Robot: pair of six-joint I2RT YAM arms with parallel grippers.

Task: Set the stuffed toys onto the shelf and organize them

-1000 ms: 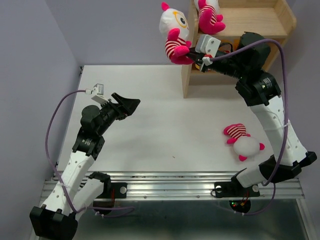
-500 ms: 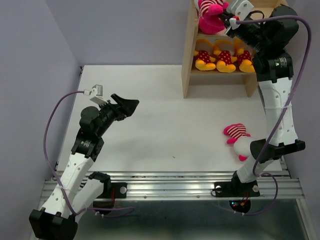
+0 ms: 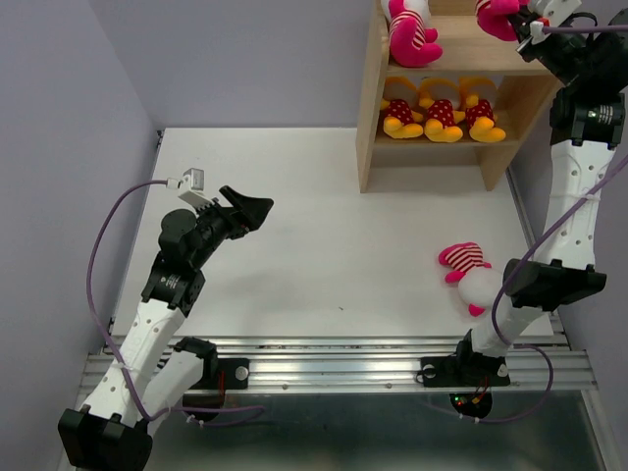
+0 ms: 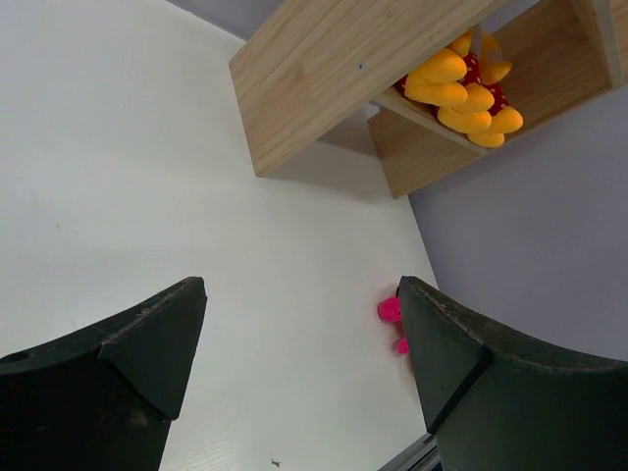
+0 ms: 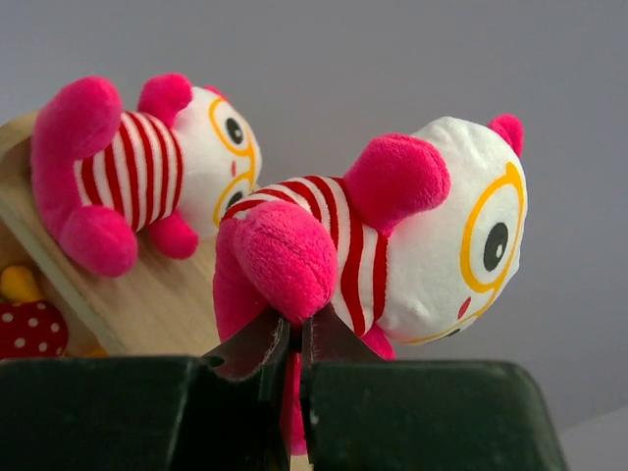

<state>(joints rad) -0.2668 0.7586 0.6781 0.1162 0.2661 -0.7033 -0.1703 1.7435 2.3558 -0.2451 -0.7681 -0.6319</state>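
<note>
My right gripper will bring the held toy down onto the top level of the shelf, because bare board shows there next to the striped toy already sitting on it.
My right gripper is shut on the pink foot of a white-headed striped toy, held over the top tier of the wooden shelf; only its pink limbs and part of its striped body show in the top view. A second striped toy lies on the top tier and shows in the right wrist view. Three yellow toys in red dotted outfits sit on the lower tier. A third striped toy lies on the table at the right. My left gripper is open and empty over the table's left part.
The shelf's side panel and the yellow toys show in the left wrist view, with a pink bit of the table toy. Grey walls stand left and behind. A metal rail runs along the near edge.
My right arm has swung the striped toy from left of the shelf up and rightward to the top tier's right end. The left arm has not moved.
</note>
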